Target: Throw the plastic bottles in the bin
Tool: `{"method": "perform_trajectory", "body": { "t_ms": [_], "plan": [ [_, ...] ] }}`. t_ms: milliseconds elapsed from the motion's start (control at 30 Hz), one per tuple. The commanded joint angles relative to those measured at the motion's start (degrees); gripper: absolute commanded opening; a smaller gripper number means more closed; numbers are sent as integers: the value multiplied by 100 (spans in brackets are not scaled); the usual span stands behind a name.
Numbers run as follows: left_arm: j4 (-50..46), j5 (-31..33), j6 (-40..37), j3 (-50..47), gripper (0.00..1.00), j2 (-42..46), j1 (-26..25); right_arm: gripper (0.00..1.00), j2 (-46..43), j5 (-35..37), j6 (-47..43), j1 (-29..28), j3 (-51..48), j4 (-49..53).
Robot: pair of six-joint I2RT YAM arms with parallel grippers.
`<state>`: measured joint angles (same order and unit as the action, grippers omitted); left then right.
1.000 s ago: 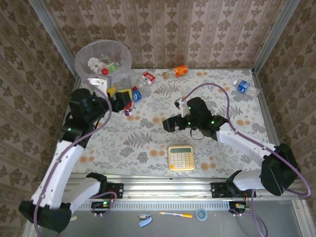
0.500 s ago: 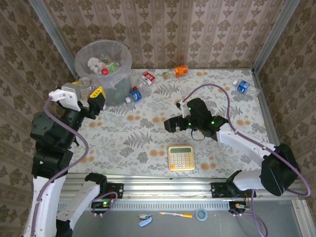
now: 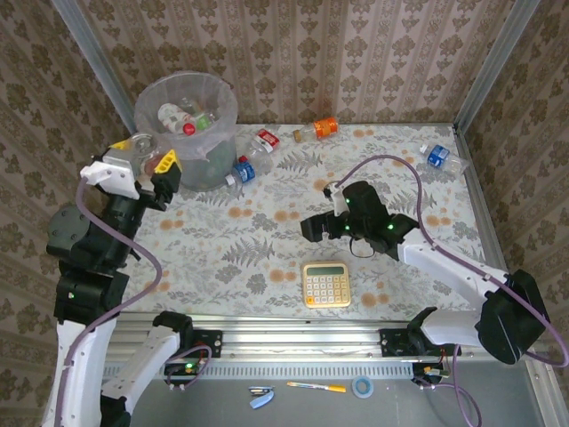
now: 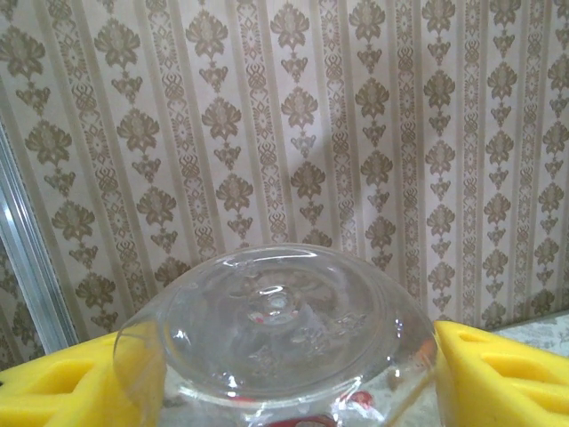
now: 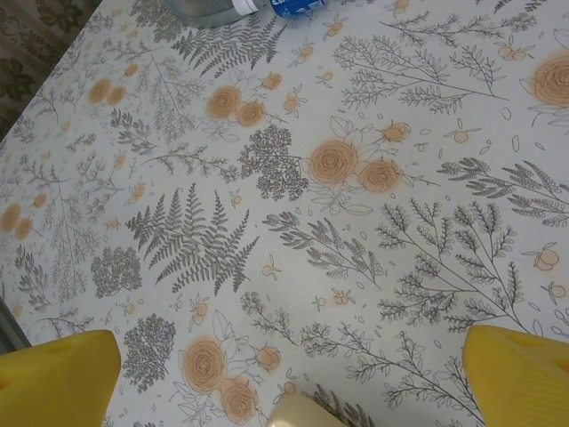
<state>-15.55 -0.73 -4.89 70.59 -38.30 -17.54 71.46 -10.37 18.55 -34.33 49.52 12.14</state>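
Observation:
My left gripper should carry the clear plastic bottle (image 3: 142, 146) outward, because the bin's opening is outward of my left gripper.
My left gripper (image 3: 145, 157) is raised just left of the bin (image 3: 142, 107), shut on a clear plastic bottle (image 3: 142, 146). In the left wrist view the bottle's round base (image 4: 276, 329) sits between my yellow fingers (image 4: 498, 369), facing up toward the camera. The round grey bin has a whitish liner and holds several bottles (image 3: 178, 117). On the table lie a blue-labelled bottle (image 3: 242, 169) by the bin's foot, a red-labelled one (image 3: 264, 142), an orange one (image 3: 320, 129) and a blue one (image 3: 437, 156) at far right. My right gripper (image 3: 313, 229) hovers open over mid-table (image 5: 284, 374), holding nothing.
A yellow calculator (image 3: 326, 284) lies near the front edge, just below my right gripper; its corner (image 5: 307, 414) shows in the right wrist view. Patterned walls close in the table on three sides. A metal rail (image 3: 293, 336) runs along the near edge.
The left arm lifted the clear bottle from the table beside the bin and swung it up and to the left. The right gripper drifted slightly toward the near side.

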Motion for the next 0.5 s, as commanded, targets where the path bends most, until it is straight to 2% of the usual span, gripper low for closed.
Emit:
{"method": "perform_trajectory", "body": {
  "t_ms": [0,467],
  "plan": [
    [464,32,-261,103,17,-118,34,100,-191,209,112,18,-117,96],
    [1146,-362,-282,297,17,-850,143,100,-382,305,141,23,-203,183]
  ]
}}
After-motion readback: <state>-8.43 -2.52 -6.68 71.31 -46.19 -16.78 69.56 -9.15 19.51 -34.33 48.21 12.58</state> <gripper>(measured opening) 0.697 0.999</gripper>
